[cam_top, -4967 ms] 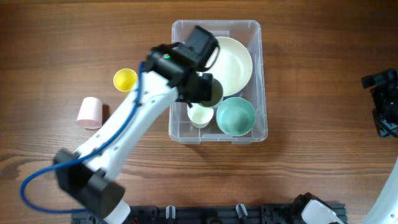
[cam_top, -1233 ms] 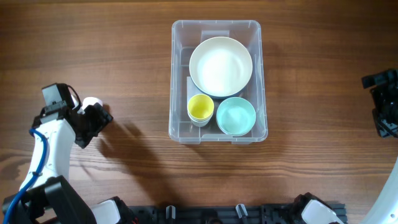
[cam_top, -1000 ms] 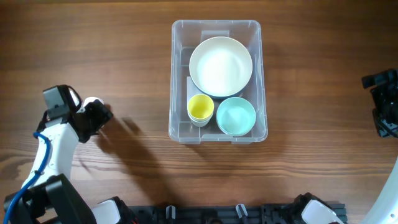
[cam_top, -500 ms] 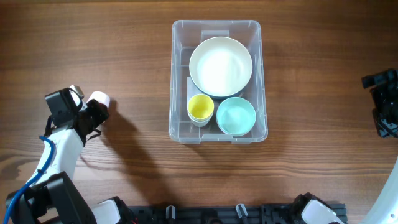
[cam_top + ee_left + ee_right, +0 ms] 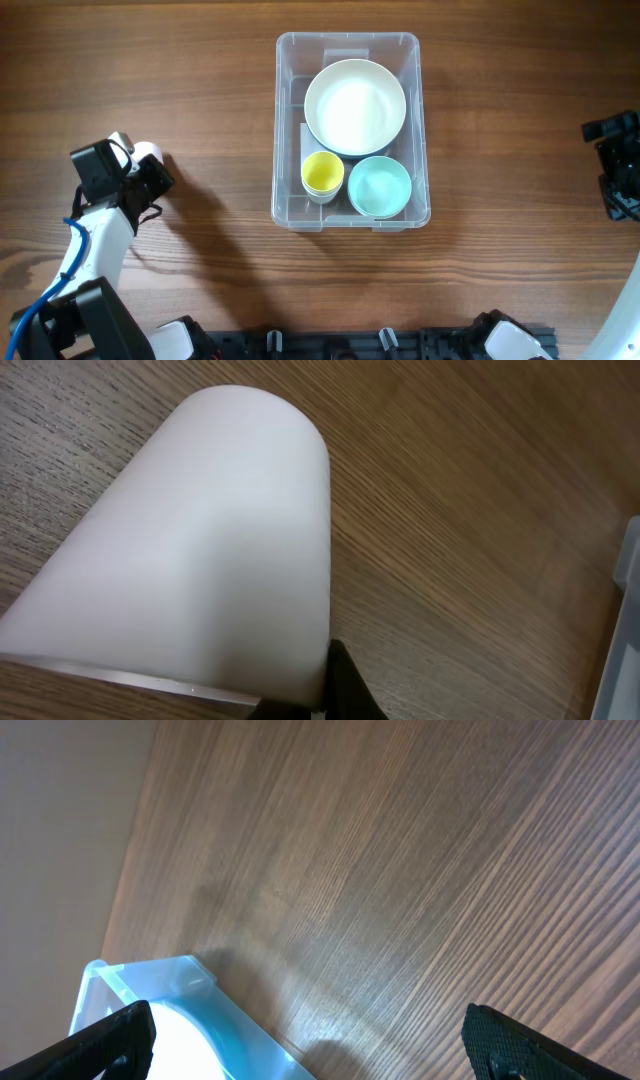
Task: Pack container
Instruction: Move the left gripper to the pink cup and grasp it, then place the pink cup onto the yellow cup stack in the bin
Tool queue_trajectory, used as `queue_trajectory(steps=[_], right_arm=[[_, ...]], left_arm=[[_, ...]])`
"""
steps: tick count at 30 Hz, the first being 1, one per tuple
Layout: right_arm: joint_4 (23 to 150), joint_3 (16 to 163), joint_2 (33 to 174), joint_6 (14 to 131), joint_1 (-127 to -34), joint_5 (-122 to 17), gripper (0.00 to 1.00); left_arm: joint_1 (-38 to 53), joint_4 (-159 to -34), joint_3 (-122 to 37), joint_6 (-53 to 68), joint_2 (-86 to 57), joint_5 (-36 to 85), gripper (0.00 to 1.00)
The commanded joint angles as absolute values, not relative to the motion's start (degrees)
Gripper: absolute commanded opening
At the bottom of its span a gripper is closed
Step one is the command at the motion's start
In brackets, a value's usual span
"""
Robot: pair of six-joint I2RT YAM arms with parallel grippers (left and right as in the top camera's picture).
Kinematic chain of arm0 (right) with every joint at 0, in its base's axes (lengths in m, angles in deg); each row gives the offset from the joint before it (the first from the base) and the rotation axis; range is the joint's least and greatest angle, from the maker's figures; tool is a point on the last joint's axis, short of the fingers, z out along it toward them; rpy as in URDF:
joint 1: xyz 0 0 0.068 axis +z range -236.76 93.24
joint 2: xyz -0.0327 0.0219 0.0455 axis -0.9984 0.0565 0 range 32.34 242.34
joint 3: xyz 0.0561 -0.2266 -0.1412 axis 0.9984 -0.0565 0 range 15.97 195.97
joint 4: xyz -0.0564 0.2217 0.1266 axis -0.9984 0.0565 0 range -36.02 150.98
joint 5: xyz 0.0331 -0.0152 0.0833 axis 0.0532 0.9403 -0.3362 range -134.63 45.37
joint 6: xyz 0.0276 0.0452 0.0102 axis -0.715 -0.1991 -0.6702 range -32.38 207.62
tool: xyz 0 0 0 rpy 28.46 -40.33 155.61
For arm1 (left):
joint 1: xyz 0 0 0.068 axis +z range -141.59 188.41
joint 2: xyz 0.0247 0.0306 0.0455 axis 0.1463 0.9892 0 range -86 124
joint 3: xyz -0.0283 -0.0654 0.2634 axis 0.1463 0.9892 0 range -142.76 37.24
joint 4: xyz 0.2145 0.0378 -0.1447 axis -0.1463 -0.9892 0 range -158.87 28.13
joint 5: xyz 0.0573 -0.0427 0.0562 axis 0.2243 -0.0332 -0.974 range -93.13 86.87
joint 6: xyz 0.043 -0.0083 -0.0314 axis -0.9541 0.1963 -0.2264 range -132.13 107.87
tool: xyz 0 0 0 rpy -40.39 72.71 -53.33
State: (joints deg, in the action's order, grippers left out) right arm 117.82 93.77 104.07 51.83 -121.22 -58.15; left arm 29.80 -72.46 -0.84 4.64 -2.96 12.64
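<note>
The yellow cup's opening (image 5: 322, 172) is open, so the robot will lift its left gripper, move across to the right in the overhead view, lower the pale pink cup (image 5: 147, 152) inside and let go.
The clear container (image 5: 419, 120) sits at the table's middle and holds a white bowl (image 5: 355, 107), a yellow cup (image 5: 322, 174) and a teal bowl (image 5: 379, 187). My left gripper (image 5: 152, 172) is at the far left, shut on a pale pink cup (image 5: 147, 152). In the left wrist view the cup (image 5: 200, 550) fills much of the frame's left half and one dark finger (image 5: 345, 685) presses on its side. The other finger is hidden. My right gripper (image 5: 310, 1045) is open and empty at the right edge (image 5: 615, 165), well away from the container (image 5: 150, 982).
The container's corner shows at the right edge of the left wrist view (image 5: 628, 620). Bare wooden table (image 5: 200, 60) lies between the left gripper and the container. Black frame parts run along the front edge (image 5: 330, 345).
The left arm left the container, where the yellow cup now stands, and went to the pink cup at the far left. In the last half second the cup shifted slightly up and left.
</note>
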Motion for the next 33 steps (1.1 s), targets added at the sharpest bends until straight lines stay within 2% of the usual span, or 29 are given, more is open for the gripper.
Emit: queue_trajectory(steps=[1, 5, 10, 12, 18, 19, 21, 27, 33], right_arm=[[117.6, 93.9, 104.2, 51.4, -121.3, -58.7, 1.00], [117.6, 93.9, 104.2, 51.4, -121.3, -58.7, 1.00], [117.6, 93.9, 104.2, 51.4, -121.3, -58.7, 1.00], [117.6, 93.9, 104.2, 51.4, -121.3, -58.7, 1.00], [117.6, 93.9, 104.2, 51.4, -121.3, -58.7, 1.00], [117.6, 93.9, 104.2, 51.4, -121.3, -58.7, 1.00], [117.6, 93.9, 104.2, 51.4, -121.3, -58.7, 1.00], [117.6, 93.9, 104.2, 51.4, -121.3, -58.7, 1.00], [117.6, 93.9, 104.2, 51.4, -121.3, -58.7, 1.00]], left_arm=[[30.1, -72.7, -0.6, 4.5, -3.8, 14.7, 0.04], [30.1, -77.2, -3.2, 2.2, -10.9, 21.3, 0.04], [26.8, -95.2, -14.4, -2.7, -22.2, 21.8, 0.04], [22.5, -105.1, -20.2, -7.5, -25.1, 21.3, 0.04], [9.1, -122.9, -33.5, -13.7, -26.2, 20.4, 0.04], [6.6, -124.9, -35.4, -14.9, -26.0, 19.2, 0.04], [-3.0, -130.1, -40.1, -17.0, -24.3, 8.8, 0.04], [-25.1, -131.6, -41.7, -21.3, -10.9, -6.5, 0.04], [-30.2, -128.1, -45.6, -23.9, -1.3, -9.2, 0.04]])
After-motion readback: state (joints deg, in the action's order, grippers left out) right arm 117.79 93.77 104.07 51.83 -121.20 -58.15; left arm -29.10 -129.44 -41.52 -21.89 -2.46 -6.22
